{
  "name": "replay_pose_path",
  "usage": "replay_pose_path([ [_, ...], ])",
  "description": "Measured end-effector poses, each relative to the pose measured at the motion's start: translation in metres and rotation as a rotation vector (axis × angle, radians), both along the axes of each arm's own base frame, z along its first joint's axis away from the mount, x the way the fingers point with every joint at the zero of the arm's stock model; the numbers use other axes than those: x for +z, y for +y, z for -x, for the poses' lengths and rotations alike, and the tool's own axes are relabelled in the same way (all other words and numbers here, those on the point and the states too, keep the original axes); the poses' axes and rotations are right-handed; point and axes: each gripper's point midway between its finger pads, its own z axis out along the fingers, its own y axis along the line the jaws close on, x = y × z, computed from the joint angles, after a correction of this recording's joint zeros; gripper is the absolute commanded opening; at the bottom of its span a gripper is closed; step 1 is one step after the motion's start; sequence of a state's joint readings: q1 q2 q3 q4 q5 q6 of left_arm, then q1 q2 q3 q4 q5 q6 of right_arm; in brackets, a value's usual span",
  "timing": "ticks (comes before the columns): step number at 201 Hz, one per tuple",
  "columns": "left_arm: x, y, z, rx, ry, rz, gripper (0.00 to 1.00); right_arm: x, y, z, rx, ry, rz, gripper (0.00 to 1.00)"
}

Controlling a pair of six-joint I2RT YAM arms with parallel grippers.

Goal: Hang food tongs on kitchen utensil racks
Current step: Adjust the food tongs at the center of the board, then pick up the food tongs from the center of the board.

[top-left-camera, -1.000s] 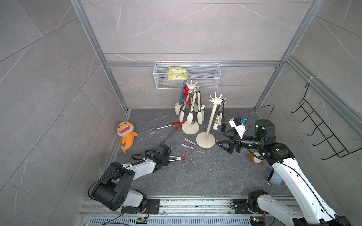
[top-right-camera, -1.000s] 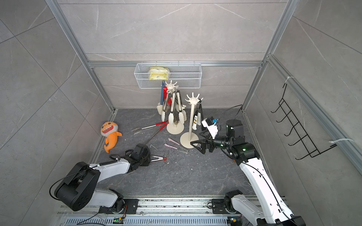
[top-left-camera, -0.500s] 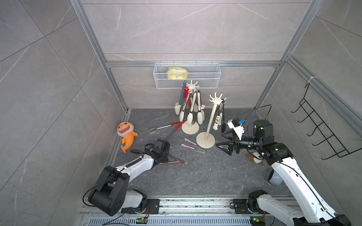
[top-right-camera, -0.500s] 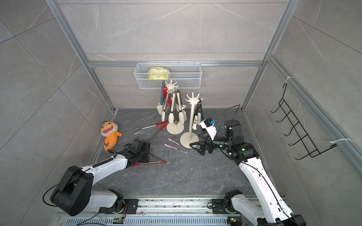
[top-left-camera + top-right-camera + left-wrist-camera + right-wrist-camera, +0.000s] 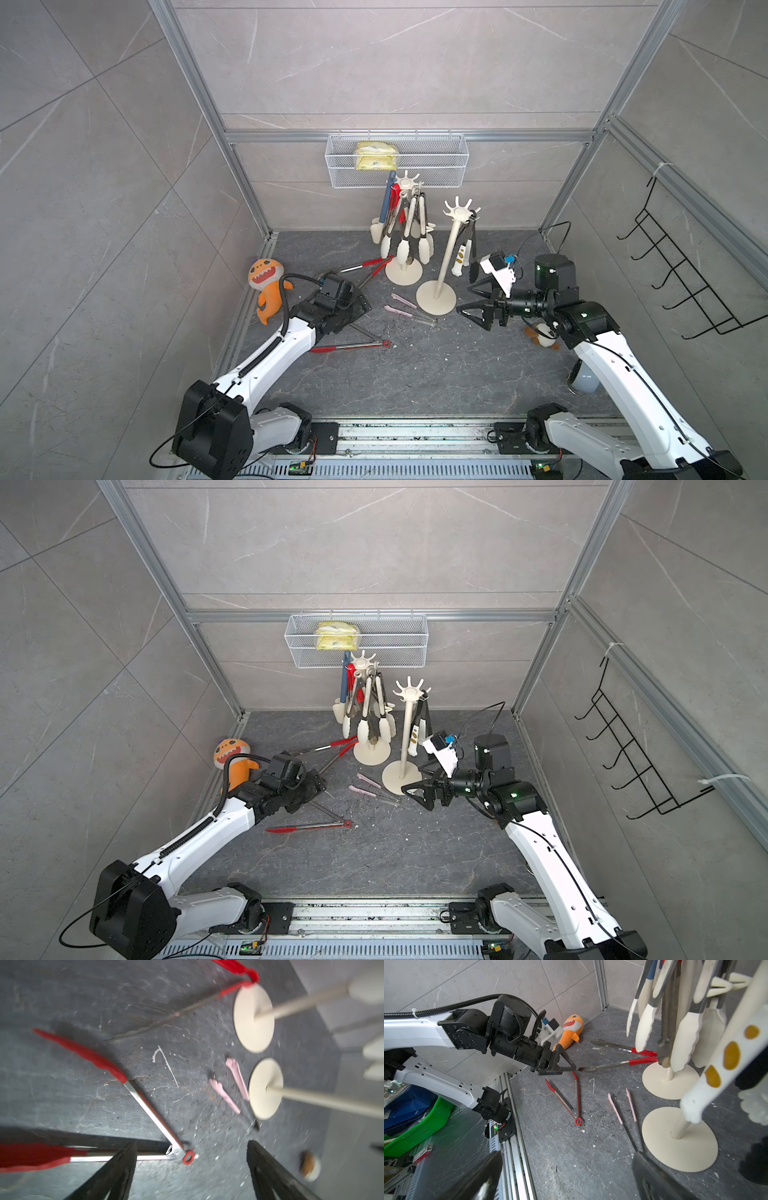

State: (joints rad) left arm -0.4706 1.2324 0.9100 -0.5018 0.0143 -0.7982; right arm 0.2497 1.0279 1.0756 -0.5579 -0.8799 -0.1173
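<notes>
Next, my left gripper turns and moves back and down onto the metal of the tongs' near arm (image 5: 350, 346) (image 5: 94, 1158), since that lies below the gripper, toward my base.
Red-tipped food tongs (image 5: 349, 347) (image 5: 307, 826) lie spread in a V on the dark floor, their red ring (image 5: 188, 1156) toward the middle. My left gripper (image 5: 355, 307) (image 5: 192, 1144) hovers open just above them, touching nothing; the right wrist view shows the left gripper (image 5: 562, 1064) over the tongs' tips (image 5: 572, 1103). Two cream kitchen utensil racks stand behind: the rear rack (image 5: 403, 272) (image 5: 372, 752) is crowded with hanging tongs, and the front rack (image 5: 451, 249) (image 5: 406, 733) carries a few. My right gripper (image 5: 471, 305) (image 5: 565, 1155) is open and empty beside the front rack's base.
A second pair of red-handled tongs (image 5: 361, 268) lies against the rear rack's base, and pink tongs (image 5: 405, 309) lie by the front base. An orange plush (image 5: 266, 286), a white mesh basket (image 5: 397, 166), a black wire hook rack (image 5: 681, 282) and a small toy (image 5: 540, 332) surround them.
My left gripper opened and let go of the red-tipped tongs, which now lie spread on the floor. It then rose and drew back from them. The right arm shifted slightly left.
</notes>
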Motion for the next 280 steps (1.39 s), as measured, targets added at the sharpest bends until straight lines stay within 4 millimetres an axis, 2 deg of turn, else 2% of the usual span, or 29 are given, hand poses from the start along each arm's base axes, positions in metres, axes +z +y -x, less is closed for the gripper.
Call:
replay_pose_path([
  [30,-0.005,-0.004,0.020,-0.320,-0.010,-0.145,0.78,0.000,0.002,-0.001,0.010,0.000,0.000,1.00],
  [55,-0.013,0.001,0.035,-0.512,-0.011,-0.245,0.75,-0.001,0.003,-0.002,0.018,0.007,-0.001,1.00],
  [87,-0.018,0.001,0.044,-0.719,-0.035,-0.324,0.70,-0.001,0.004,-0.001,0.025,0.009,-0.004,1.00],
  [107,-0.028,0.001,0.046,-0.835,-0.003,-0.372,0.66,0.000,0.006,0.000,0.031,0.008,-0.006,1.00],
  [129,-0.049,0.005,0.053,-0.952,0.063,-0.416,0.65,0.003,0.006,0.001,0.036,0.000,-0.007,1.00],
  [172,-0.079,0.015,0.066,-1.094,0.151,-0.467,0.59,0.004,0.008,0.002,0.046,-0.002,-0.009,1.00],
  [216,-0.107,0.028,0.073,-1.158,0.207,-0.531,0.57,0.002,0.010,0.002,0.050,0.003,-0.008,1.00],
  [250,-0.114,0.032,0.063,-1.157,0.173,-0.577,0.52,0.002,0.010,0.002,0.052,0.005,-0.007,1.00],
  [280,-0.127,0.038,0.064,-1.158,0.187,-0.592,0.49,0.002,0.011,0.003,0.058,0.004,-0.007,1.00],
])
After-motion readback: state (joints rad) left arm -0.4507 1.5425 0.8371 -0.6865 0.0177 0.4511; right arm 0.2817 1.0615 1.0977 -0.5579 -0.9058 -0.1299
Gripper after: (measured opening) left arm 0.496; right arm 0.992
